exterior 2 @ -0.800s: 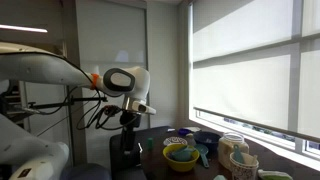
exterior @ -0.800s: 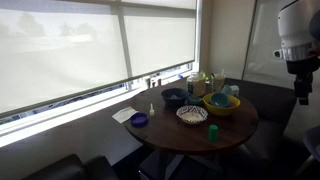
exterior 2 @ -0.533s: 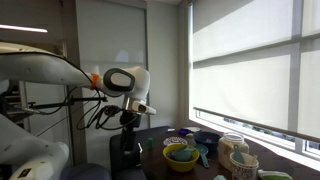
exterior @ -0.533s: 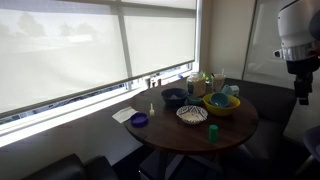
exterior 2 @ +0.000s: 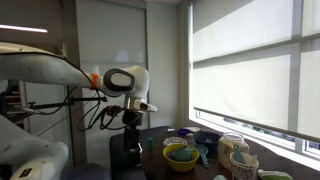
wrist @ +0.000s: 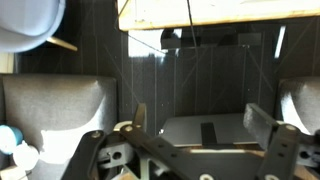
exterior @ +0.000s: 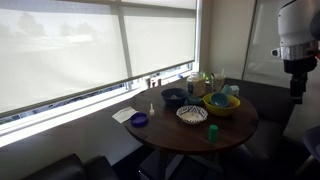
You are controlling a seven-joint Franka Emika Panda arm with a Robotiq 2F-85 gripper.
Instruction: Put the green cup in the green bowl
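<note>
The upright green cup (exterior: 213, 132) stands clear of the bowls near the table's front edge, so the open gripper should next move outward over the table and then down onto the cup.
The green cup (exterior: 213, 130) stands upright near the front edge of the round brown table (exterior: 180, 134). The yellow bowl (exterior: 221, 104), with teal inside, sits behind the cup and holds something blue. It also shows in an exterior view (exterior 2: 181, 158). My gripper (exterior: 296, 94) hangs in the air well off the table's side, far from cup and bowl; it also shows in an exterior view (exterior 2: 131, 124). In the wrist view the gripper (wrist: 200, 122) is open and empty, facing dark panels and seats. Cup and bowl are out of the wrist view.
A dark blue bowl (exterior: 174, 96), a white patterned bowl (exterior: 191, 114), a purple dish (exterior: 139, 120) and a white napkin (exterior: 123, 114) share the table. Bottles and jars (exterior: 205, 82) stand at the back by the window. Dark seats surround the table.
The gripper has moved very slightly beside the table. Nothing on the table has moved.
</note>
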